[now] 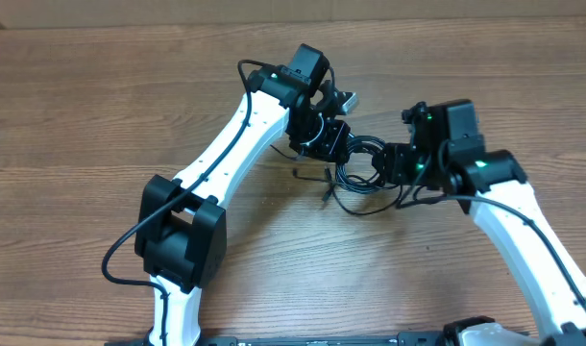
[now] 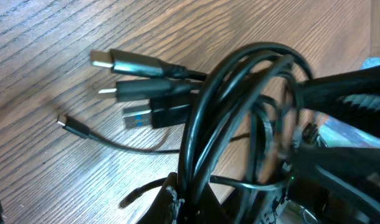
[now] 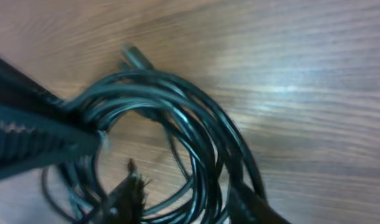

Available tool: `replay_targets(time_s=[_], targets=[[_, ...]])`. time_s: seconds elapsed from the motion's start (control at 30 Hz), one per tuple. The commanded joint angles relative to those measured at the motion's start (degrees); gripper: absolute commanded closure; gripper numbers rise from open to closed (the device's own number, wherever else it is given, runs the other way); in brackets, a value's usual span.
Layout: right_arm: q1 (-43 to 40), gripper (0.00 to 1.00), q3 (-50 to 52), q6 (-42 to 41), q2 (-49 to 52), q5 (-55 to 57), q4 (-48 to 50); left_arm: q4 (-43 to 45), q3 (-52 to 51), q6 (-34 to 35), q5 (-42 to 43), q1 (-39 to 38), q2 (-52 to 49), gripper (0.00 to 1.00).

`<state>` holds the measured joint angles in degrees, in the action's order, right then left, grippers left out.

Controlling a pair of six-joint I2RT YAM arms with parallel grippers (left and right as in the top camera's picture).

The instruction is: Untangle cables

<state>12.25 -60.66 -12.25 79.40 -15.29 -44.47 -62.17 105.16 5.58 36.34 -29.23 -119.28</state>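
Note:
My left gripper holds the bundle of cable pieces. Next, it should lift the bundle up and away from the right gripper, then let go of it over open table.
The cables (image 1: pixel 362 175) are a tangled black coil held up over the wood table between my two grippers. My left gripper (image 1: pixel 333 142) is shut on several strands of the coil (image 2: pixel 205 124), which rise in a loop from between its fingers (image 2: pixel 191 202). Three plug ends (image 2: pixel 135 90) and one small plug (image 2: pixel 70 124) stick out beyond it. My right gripper (image 1: pixel 393 161) is open, and its fingers (image 3: pixel 189 202) straddle the coil's strands (image 3: pixel 196 134) with a gap on one side. The left gripper (image 3: pixel 34 134) shows in the right wrist view, clamped on the coil.
The wooden table (image 1: pixel 101 106) stretches out on all sides. The white left arm (image 1: pixel 226 144) and its black base joint (image 1: pixel 183 231) sit at the lower left. The right arm (image 1: pixel 524 226) runs to the lower right. Loose cable tails (image 1: pixel 317 178) trail towards the front.

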Motion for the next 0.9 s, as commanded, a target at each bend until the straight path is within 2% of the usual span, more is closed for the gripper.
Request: replay_targets(time_s=[0.0, 0.2, 0.37, 0.43, 0.47, 0.53, 0.6, 0.73, 0.87], targets=[[1.0, 0.73, -1.6, 0.1, 4.1, 1.8, 0.3, 0.1, 1.7, -0.3, 2.7, 0.0, 1.7, 0.96], [1.0, 0.74, -1.6, 0.1, 9.0, 1.8, 0.7, 0.3, 2.4, -0.5, 2.7, 0.0, 3.3, 0.96], [1.0, 0.8, -1.6, 0.0, 10.0, 1.8, 1.7, 1.0, 2.4, -0.5, 2.7, 0.0, 5.7, 0.96], [1.0, 0.88, -1.6, -0.7, 10.0, 1.8, 2.4, 0.9, 2.4, -0.5, 3.0, 0.0, 6.7, 0.96], [1.0, 0.96, -1.6, -1.6, 10.0, 1.9, 2.7, 0.8, 2.4, -0.5, 3.2, 0.0, 7.3, 0.96], [1.0, 0.96, -1.6, -3.0, 10.0, 2.3, 2.7, 0.7, 2.4, -0.5, 2.1, 0.0, 8.0, 0.96], [0.8, 0.96, -1.7, -3.0, 10.0, 2.5, 2.0, 0.3, 2.4, -0.5, -1.5, 0.0, 8.3, 0.96], [-1.5, 0.96, -4.5, -7.3, 9.5, 6.2, -3.8, -1.3, 2.3, -0.4, -13.8, 0.1, 8.2, 0.96], [-4.6, 0.96, -10.8, -7.0, 7.3, 6.2, -10.5, -2.4, 2.2, 2.1, -28.3, 0.1, 8.0, 0.96]])
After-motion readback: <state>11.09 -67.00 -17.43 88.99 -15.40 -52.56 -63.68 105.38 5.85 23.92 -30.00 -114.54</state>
